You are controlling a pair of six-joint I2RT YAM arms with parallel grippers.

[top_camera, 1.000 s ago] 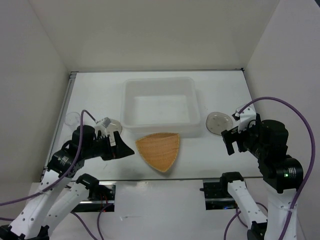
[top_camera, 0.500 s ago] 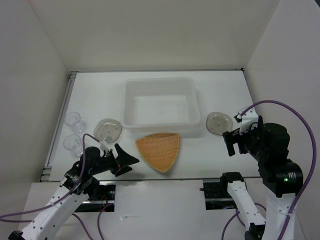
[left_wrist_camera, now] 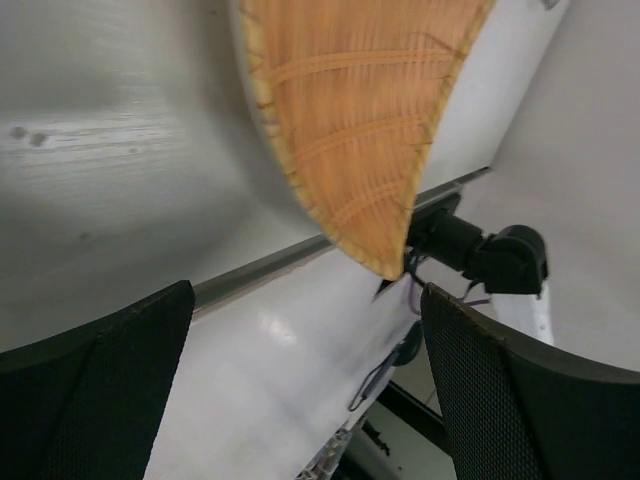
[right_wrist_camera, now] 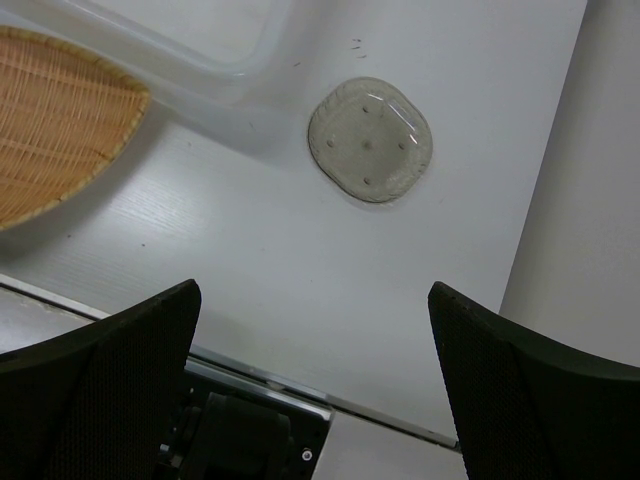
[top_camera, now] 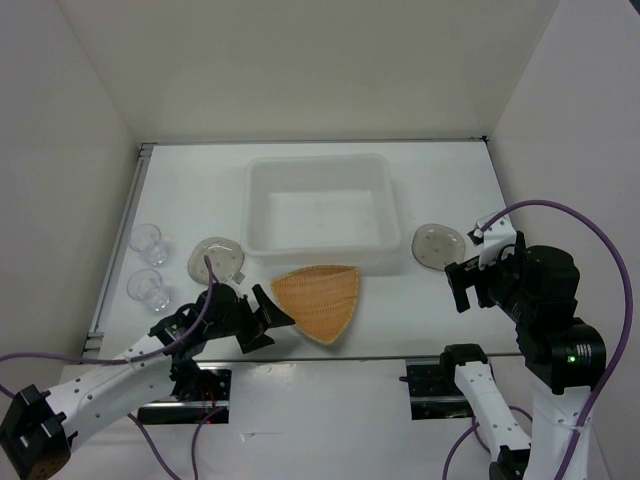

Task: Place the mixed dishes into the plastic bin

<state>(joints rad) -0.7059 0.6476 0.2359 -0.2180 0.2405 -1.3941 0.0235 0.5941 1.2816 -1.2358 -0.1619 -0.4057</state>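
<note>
My left gripper slides with open fingers onto the plate's near rim by the fingers' tip (top_camera: 308,334) (left_wrist_camera: 345,240) next, as this rim lies just to its right in the top view.
The orange woven-look plate (top_camera: 318,300) lies flat in front of the translucent white plastic bin (top_camera: 318,160), which holds nothing. One grey-brown saucer (top_camera: 216,260) sits left of the bin and another (top_camera: 438,244) to its right. Two clear cups (top_camera: 147,239) (top_camera: 147,285) stand at the far left. My left gripper (top_camera: 272,322) is open, low by the table's near edge, just left of the plate's tip (left_wrist_camera: 350,110); nothing is between its fingers (left_wrist_camera: 100,390). My right gripper (top_camera: 458,285) hangs open above the table, on the near side of the right saucer (right_wrist_camera: 370,140).
White walls close in the table on the left, back and right. A metal rail (right_wrist_camera: 300,385) runs along the near edge, with the arm bases below it. The right wrist view catches the bin's corner (right_wrist_camera: 200,40) and the plate's edge (right_wrist_camera: 50,120).
My left arm has dropped low and slid toward the near edge, uncovering the cups and left saucer; its gripper now points at the plate's near left side. The right arm has barely moved.
</note>
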